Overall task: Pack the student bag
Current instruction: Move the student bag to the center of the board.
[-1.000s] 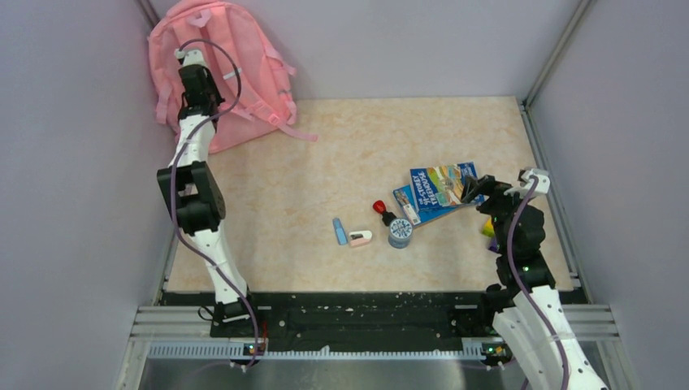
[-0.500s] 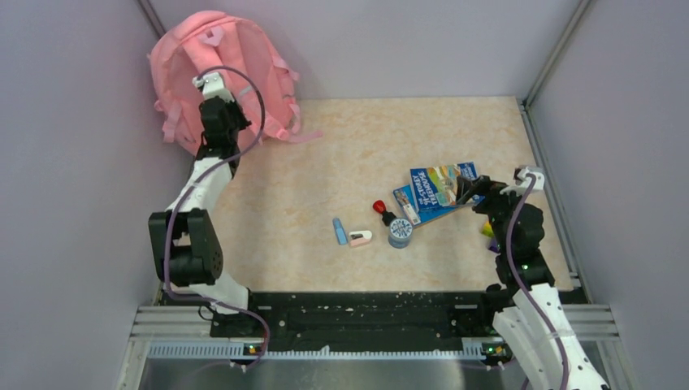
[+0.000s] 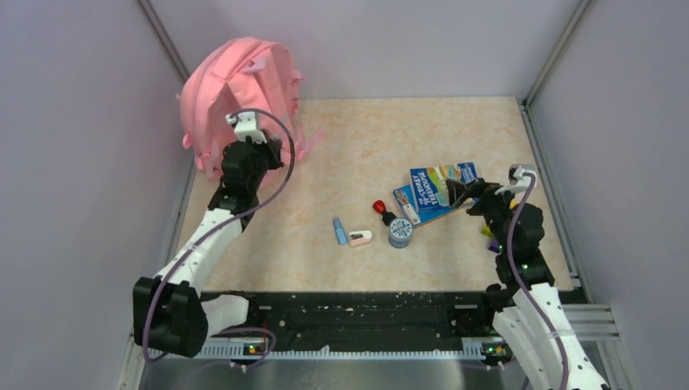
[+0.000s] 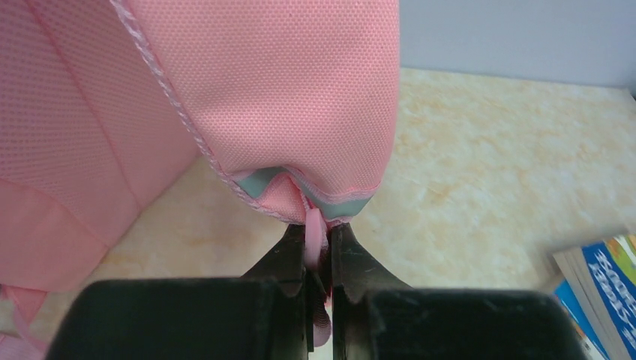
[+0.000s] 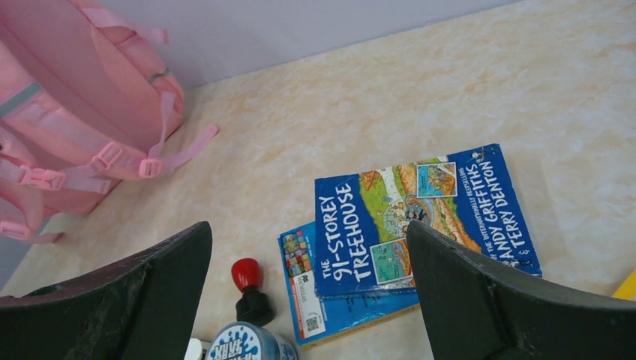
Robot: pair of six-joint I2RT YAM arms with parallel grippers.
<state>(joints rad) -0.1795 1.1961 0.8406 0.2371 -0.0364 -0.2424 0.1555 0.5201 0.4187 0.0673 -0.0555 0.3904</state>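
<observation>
Next, the left gripper pulls back toward the tabletop point(image 3: 320, 221) beside the light blue stick and releases the pink strap there, since the bag stands far against the wall.
The pink student bag point(image 3: 236, 89) stands at the table's far left against the wall; it also shows in the left wrist view point(image 4: 225, 97) and the right wrist view point(image 5: 67, 112). My left gripper point(image 3: 272, 153) is shut on a pink strap point(image 4: 315, 236) hanging from the bag's lower edge. My right gripper point(image 3: 465, 195) is open and empty, hovering over the near edge of two stacked blue books point(image 3: 439, 191); the books also show in the right wrist view point(image 5: 420, 225).
On the table's middle lie a light blue stick point(image 3: 338, 231), a pink and white eraser-like piece point(image 3: 361, 238), a red-topped black stamp point(image 3: 383, 211) and a round blue-white tub point(image 3: 400, 231). A yellow object point(image 3: 487, 229) sits under the right arm.
My left arm has pulled back towards me and to the right, dragging the bag by its strap; the bag has turned and moved right. My right gripper has edged slightly left over the books.
</observation>
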